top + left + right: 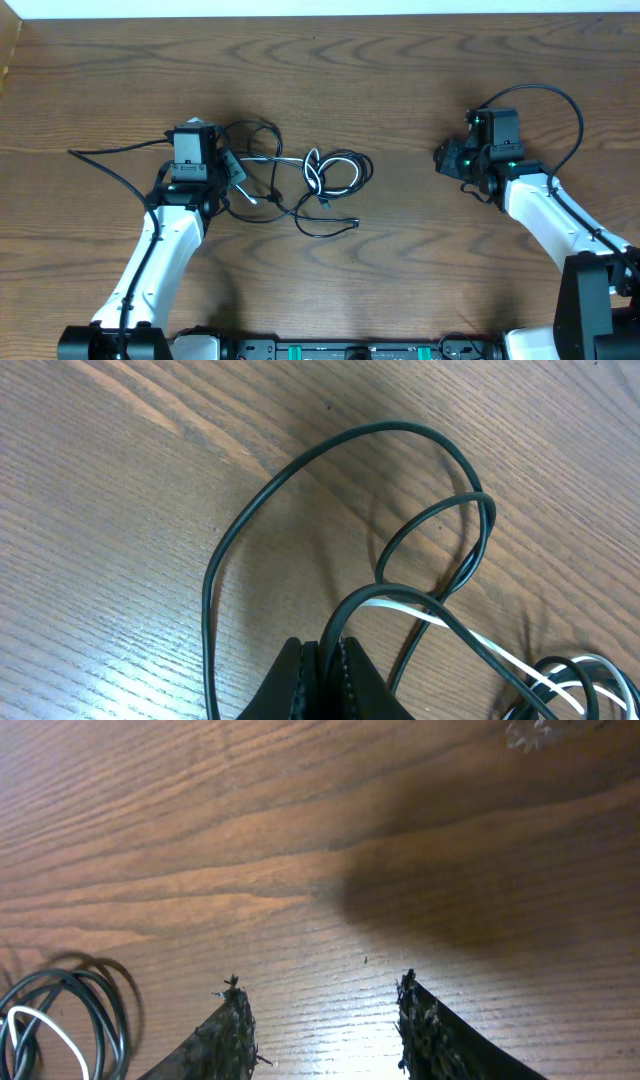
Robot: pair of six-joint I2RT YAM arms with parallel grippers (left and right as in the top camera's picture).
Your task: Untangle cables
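My left gripper should next tilt and move toward the coiled bundle (324, 178) (580, 686), to the right in the overhead view, to release the black cable. The cable runs into that coil.
A tangle of thin black cables (268, 180) with a white cable (335, 172) lies on the wooden table at centre left, with a coiled bundle on its right side. My left gripper (238, 178) is at the left side of the tangle, shut on a black cable (330, 635) that loops up and away from the jaws (325, 655). Black loops and a white strand (420, 615) spread beyond it. My right gripper (445, 160) is open and empty, well to the right of the tangle; its view shows open fingers (320, 1010) over bare wood and the coil (60, 1020) at lower left.
A thicker black wire (110, 152) runs left from the left arm, and another (570, 110) arcs over the right arm. A loose black cable end (350, 224) lies in front of the tangle. The table's (400, 70) far edge runs along the top.
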